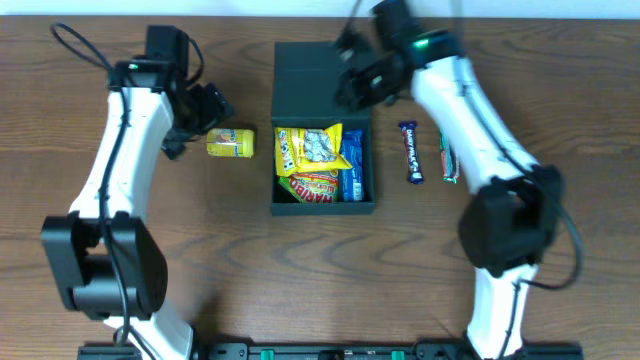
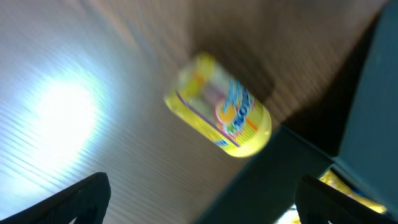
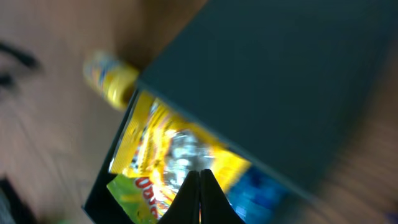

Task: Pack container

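My left gripper turns and lowers onto the small yellow jar point(image 1: 231, 143) point(image 2: 219, 106) next, its open fingers straddling the jar's sides, since the jar lies slanted to them.
The dark teal-green container point(image 1: 364, 208) sits mid-table, holding yellow, red-and-green and blue snack packets. Its flap lid point(image 1: 310, 70) stands at the back and fills the upper right of the right wrist view point(image 3: 273, 74). My right gripper point(image 1: 352, 88) is shut and empty, hovering over the lid's front edge, fingertips point(image 3: 200, 186) above the yellow packet point(image 3: 168, 149) inside. A small yellow jar point(image 1: 230, 143) lies on the table left of the container. My left gripper point(image 1: 205, 108) is open just behind it; the jar point(image 2: 217, 106) lies ahead of the spread fingers point(image 2: 202, 199), untouched.
Two snack bars lie right of the container: a dark blue one point(image 1: 410, 152) and a green-and-red one point(image 1: 449, 160) partly under my right arm. The container's wall point(image 2: 367, 93) is close on the right of the left gripper. The table point(image 1: 230, 260) is brown wood.
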Controlling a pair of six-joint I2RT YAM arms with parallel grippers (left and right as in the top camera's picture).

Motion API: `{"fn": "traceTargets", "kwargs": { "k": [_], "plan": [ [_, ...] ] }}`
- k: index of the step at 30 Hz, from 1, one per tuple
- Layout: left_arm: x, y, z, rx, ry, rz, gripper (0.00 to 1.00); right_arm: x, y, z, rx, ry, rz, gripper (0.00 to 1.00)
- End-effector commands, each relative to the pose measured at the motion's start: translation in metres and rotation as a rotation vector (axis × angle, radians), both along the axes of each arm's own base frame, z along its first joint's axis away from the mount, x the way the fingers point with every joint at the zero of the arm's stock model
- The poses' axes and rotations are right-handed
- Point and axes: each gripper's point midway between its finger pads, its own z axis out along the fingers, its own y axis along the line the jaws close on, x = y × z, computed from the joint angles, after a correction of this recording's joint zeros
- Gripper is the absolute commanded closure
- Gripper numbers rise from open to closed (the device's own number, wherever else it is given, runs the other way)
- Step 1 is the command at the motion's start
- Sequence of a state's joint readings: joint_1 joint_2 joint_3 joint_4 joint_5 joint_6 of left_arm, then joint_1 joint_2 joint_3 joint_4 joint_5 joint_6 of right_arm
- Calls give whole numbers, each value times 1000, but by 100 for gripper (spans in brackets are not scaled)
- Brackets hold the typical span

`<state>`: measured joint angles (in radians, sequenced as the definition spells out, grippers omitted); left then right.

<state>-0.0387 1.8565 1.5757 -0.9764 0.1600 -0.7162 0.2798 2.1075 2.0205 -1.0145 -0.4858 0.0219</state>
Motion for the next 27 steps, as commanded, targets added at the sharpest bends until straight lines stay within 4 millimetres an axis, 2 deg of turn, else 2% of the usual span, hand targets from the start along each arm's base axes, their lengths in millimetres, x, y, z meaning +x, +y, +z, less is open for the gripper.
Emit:
{"fn": "traceTargets", "kwargs": {
  "k": [1, 2, 3, 4, 5, 6, 11, 14, 17, 19, 21, 27],
  "plan": [
    [-1, -31, -13, -190, 85, 260, 5, 11, -46, 24, -17, 12, -201, 83],
    [2, -34, -15, -192, 82, 268, 5, 11, -56, 22, -26, 29, -232, 64],
    [5, -35, -19, -185, 76, 270, 5, 11, -67, 19, -38, 51, -266, 53],
    [9, -38, -23, -191, 75, 288, 5, 10, -83, 12, -56, 82, -302, 28],
    [10, -42, -32, -200, 99, 350, 0, 7, -100, 4, -79, 115, -339, 1],
    [9, -42, -41, -191, 130, 422, 8, 4, -112, -1, -89, 141, -362, 0],
    [10, -45, -74, -175, 198, 517, 7, -3, -143, -10, -156, 187, -428, 1],
    [8, -45, -91, -165, 236, 555, 8, -7, -149, -16, -192, 207, -439, 1],
    [12, -44, -104, -161, 242, 563, 10, -11, -152, -32, -260, 238, -434, 4],
    [13, -44, -107, -159, 241, 564, 15, -15, -154, -49, -316, 277, -428, 8],
    [13, -44, -108, -157, 242, 563, 27, -18, -159, -68, -371, 319, -429, 10],
    [13, -38, -109, -113, 219, 477, 52, -24, -159, -106, -404, 406, -379, 18]
  ]
}}
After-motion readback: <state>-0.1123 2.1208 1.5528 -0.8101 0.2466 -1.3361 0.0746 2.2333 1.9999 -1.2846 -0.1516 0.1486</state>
